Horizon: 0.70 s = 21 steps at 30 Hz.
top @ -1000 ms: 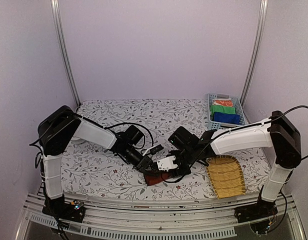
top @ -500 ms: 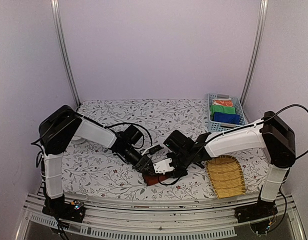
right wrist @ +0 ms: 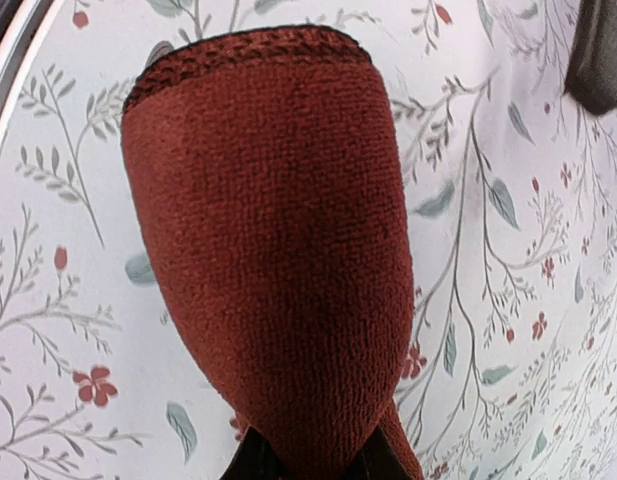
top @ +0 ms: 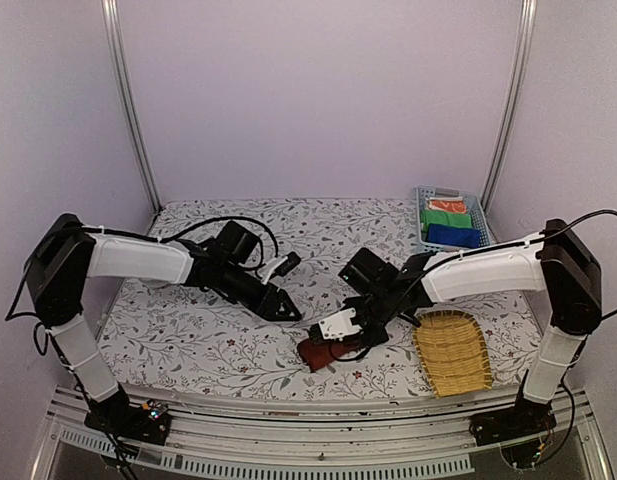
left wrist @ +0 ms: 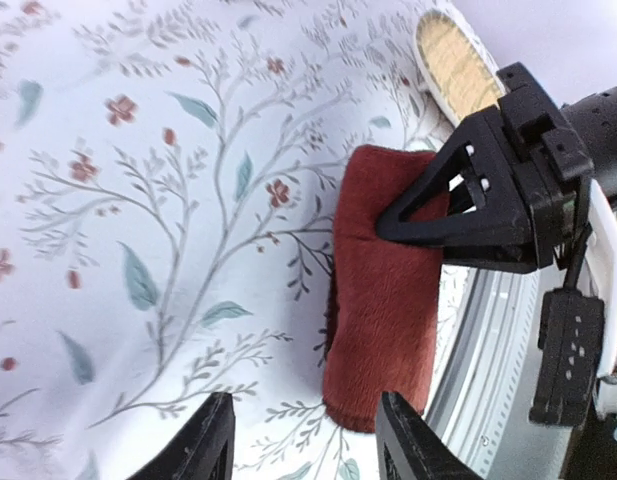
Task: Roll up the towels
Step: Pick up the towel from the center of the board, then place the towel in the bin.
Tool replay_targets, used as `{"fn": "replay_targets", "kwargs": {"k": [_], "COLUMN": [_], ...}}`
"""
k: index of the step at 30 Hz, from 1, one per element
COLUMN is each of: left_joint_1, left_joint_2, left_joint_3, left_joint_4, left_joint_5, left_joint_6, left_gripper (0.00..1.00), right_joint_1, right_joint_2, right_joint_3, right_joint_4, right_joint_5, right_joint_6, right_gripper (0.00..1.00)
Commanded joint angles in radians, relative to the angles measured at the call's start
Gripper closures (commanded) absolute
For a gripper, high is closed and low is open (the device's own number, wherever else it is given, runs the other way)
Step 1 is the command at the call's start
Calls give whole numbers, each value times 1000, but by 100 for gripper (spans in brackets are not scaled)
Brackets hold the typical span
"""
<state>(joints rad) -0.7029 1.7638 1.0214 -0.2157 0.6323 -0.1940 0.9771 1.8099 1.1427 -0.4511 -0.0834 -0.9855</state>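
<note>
The roll goes up and outward in my right gripper next. It then comes down into the basket's near end [top: 446, 247] beside the blue towel for release, as other cloths lie there.
The dark reddish-brown towel [top: 314, 356] lies rolled into a short bundle near the table's front edge. My right gripper [top: 328, 343] is shut on one end of it. In the right wrist view the roll [right wrist: 268, 240] fills the middle, pinched at the bottom between the right gripper [right wrist: 308, 466] tips. My left gripper [top: 284, 309] hangs left of the roll, open and empty. Its wrist view shows the left gripper [left wrist: 304, 428] well short of the roll [left wrist: 376, 310], with the right gripper [left wrist: 458, 215] clamped on the roll's far side. The blue towel [top: 454, 237] lies folded in the basket.
A blue plastic basket [top: 421, 214] at the back right also holds a green cloth [top: 446, 217] and an orange-red cloth [top: 446, 205]. A woven wicker tray [top: 452, 353] lies just right of the right gripper. The table's metal front rail [top: 318, 440] runs close in front of the roll.
My left gripper has let go of the reddish-brown roll, opened and drawn back to the left. My right gripper has closed on the roll, which stays near the front edge.
</note>
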Motion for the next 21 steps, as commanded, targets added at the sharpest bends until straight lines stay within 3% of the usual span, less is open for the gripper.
{"fn": "replay_targets", "kwargs": {"k": [1, 6, 11, 17, 21], "left_joint_1": [30, 46, 46, 46, 47], "left_joint_2": [-100, -156, -155, -139, -141], "left_joint_3": [-37, -80, -79, -79, -84], "left_joint_4": [74, 125, 134, 159, 167], "left_joint_5": [-132, -143, -135, -102, -91], "left_joint_6": [-28, -54, -51, -60, -68], "left_gripper": [49, 49, 50, 50, 50], "right_joint_1": [-95, -260, -531, -798, -906], "right_joint_2": [-77, -130, -138, -79, -17], "right_joint_3": [35, 56, 156, 315, 385], "right_joint_4": [-120, -145, -141, -108, -77], "right_joint_5": [9, 16, 3, -1, 19], "right_joint_6": [-33, -92, -177, -263, -287], "right_gripper": [98, 98, 97, 98, 98]}}
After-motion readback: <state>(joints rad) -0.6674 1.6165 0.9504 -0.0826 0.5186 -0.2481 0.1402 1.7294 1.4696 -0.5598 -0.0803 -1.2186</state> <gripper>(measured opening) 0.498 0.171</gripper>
